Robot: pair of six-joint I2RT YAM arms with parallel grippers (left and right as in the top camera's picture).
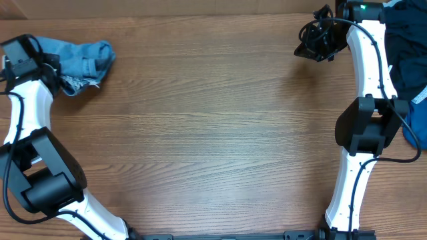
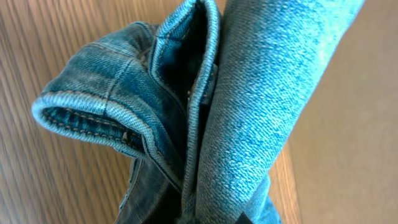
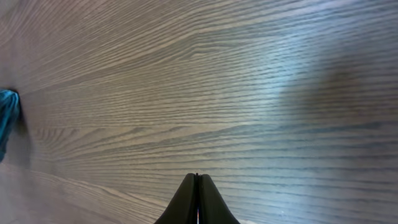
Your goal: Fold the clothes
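The fold needs to go down toward the tabletop by the heap's near edge (image 1: pixel 67 98) and be released there by my left gripper, as that wood lies below my gripper.
The clothes in play are light blue denim jeans (image 1: pixel 83 61), bunched in a heap at the table's far left corner. My left gripper (image 1: pixel 52 65) is shut on a fold of the jeans (image 2: pixel 261 106). In the left wrist view the denim fills the middle of the frame and hides the fingers, apart from dark tips at the bottom edge (image 2: pixel 244 218). A stitched hem (image 2: pixel 87 121) curls out to the left. My right gripper (image 1: pixel 312 41) hovers over bare wood at the far right, and its fingertips (image 3: pixel 198 178) are pressed together with nothing between them.
Dark blue fabric (image 1: pixel 408 47) and a light blue piece (image 1: pixel 415 127) lie at the table's right edge, beside the right arm. A sliver of blue cloth (image 3: pixel 6 121) shows at the left edge of the right wrist view. The wooden table (image 1: pixel 213 133) stretches between the arms.
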